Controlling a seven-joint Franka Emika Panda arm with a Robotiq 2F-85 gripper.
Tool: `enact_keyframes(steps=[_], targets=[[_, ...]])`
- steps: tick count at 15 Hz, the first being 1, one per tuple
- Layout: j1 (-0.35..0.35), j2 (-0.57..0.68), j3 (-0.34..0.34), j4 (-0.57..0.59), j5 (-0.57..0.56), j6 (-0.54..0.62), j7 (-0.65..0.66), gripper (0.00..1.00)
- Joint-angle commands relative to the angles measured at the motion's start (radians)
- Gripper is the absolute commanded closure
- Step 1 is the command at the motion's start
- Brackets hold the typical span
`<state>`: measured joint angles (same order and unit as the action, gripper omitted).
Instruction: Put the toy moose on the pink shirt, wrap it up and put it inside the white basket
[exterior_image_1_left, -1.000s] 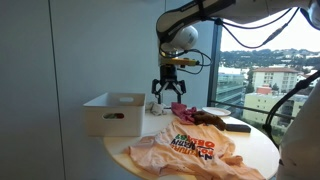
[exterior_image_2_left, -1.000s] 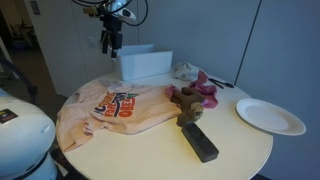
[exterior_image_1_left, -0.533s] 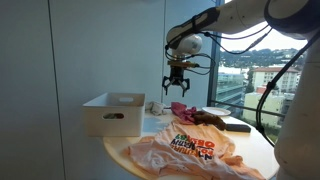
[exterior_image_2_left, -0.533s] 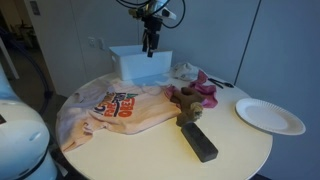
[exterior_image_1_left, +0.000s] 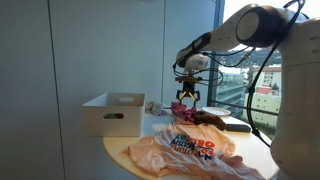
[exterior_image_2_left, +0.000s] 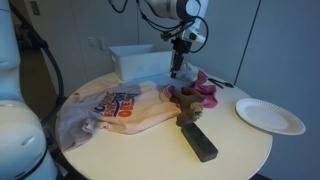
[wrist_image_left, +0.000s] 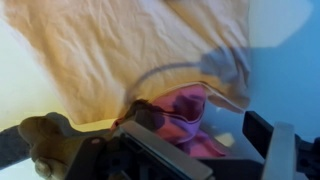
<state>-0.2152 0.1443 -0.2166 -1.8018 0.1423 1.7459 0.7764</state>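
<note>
My gripper will next go down and move over from the magenta cloth onto the moose's dark body.
The toy moose, dark brown with tan parts, lies on the round table beside a magenta cloth. The pink shirt is spread flat with its printed lettering up. The white basket stands at the table's back edge. My gripper hangs open just above the magenta cloth and the moose, holding nothing. In the wrist view the gripper has the magenta cloth between its fingers, the moose at the left and the shirt above.
A black rectangular block lies in front of the moose. A white plate sits near the table's edge. A pale crumpled cloth lies next to the basket. Windows and walls surround the table.
The gripper has swung from beside the basket across to the magenta cloth and the moose, and has come down closer to them. It has stayed open.
</note>
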Motion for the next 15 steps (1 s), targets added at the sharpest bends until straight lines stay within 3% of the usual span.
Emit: enact_keyframes(steps=[1,9,10,11,15], targets=[[-0.018,-0.013,-0.048,-0.069,-0.016,0.073,0.129,0.00],[-0.030,0.042,-0.101,-0.126,-0.081,0.190,0.439,0.00],[-0.030,0.048,-0.099,-0.151,-0.073,0.226,0.455,0.25],[-0.029,0.055,-0.097,-0.159,-0.068,0.244,0.466,0.26],[-0.025,0.066,-0.091,-0.161,-0.060,0.279,0.490,0.57]])
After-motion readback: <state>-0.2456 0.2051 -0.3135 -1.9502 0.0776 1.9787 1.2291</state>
